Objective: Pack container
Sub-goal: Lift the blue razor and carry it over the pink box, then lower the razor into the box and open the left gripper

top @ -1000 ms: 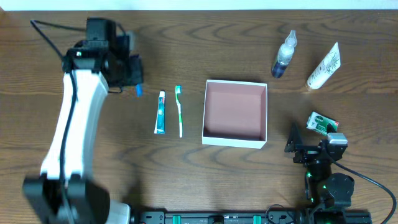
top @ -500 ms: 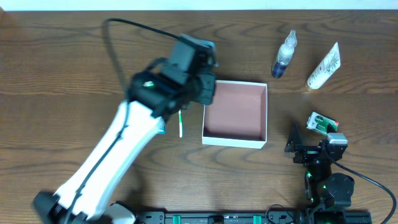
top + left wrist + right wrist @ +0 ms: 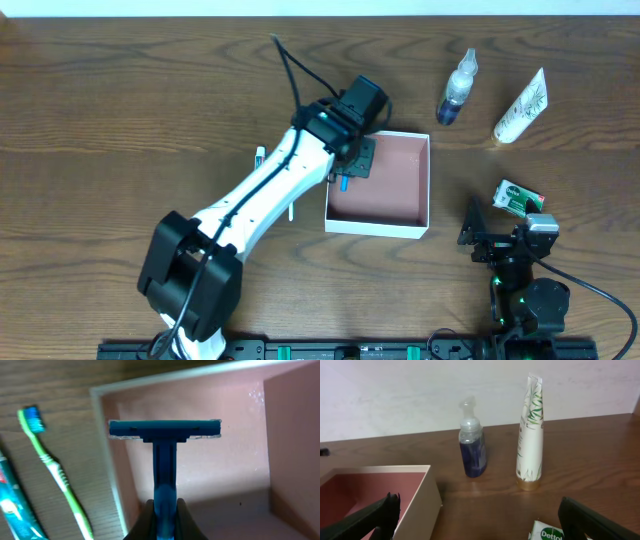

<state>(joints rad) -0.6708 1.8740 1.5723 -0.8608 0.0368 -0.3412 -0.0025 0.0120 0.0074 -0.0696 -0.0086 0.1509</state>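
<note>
The bare box's bottom by the toothbrush-side (image 3: pixel 345 201) (image 3: pixel 141 462) is below, so my left gripper will next lower the blue razor onto this clear spot and let go of the razor's handle.
The container (image 3: pixel 376 227) is a shallow white-walled box with a pinkish-brown inside (image 3: pixel 220 470), standing at the table's middle. My left gripper (image 3: pixel 353 160) hangs over its left part, shut on the handle of a blue razor (image 3: pixel 164 465). In the left wrist view the gripper (image 3: pixel 164 512) pinches the handle, and the razor's head (image 3: pixel 165 429) points across the box floor. My right gripper (image 3: pixel 497 224) rests near the front right, open with nothing between its fingers (image 3: pixel 372 517). Its jaws stand wide apart.
A green toothbrush (image 3: pixel 56 477) and a toothpaste tube (image 3: pixel 12 510) lie left of the box, mostly under my left arm overhead. A blue spray bottle (image 3: pixel 456 88) and a white tube (image 3: pixel 520 107) stand back right. A green-and-white packet (image 3: pixel 517 196) lies by my right gripper.
My left arm has swung from the table's far left to over the container, carrying the blue razor. The right arm has not moved.
</note>
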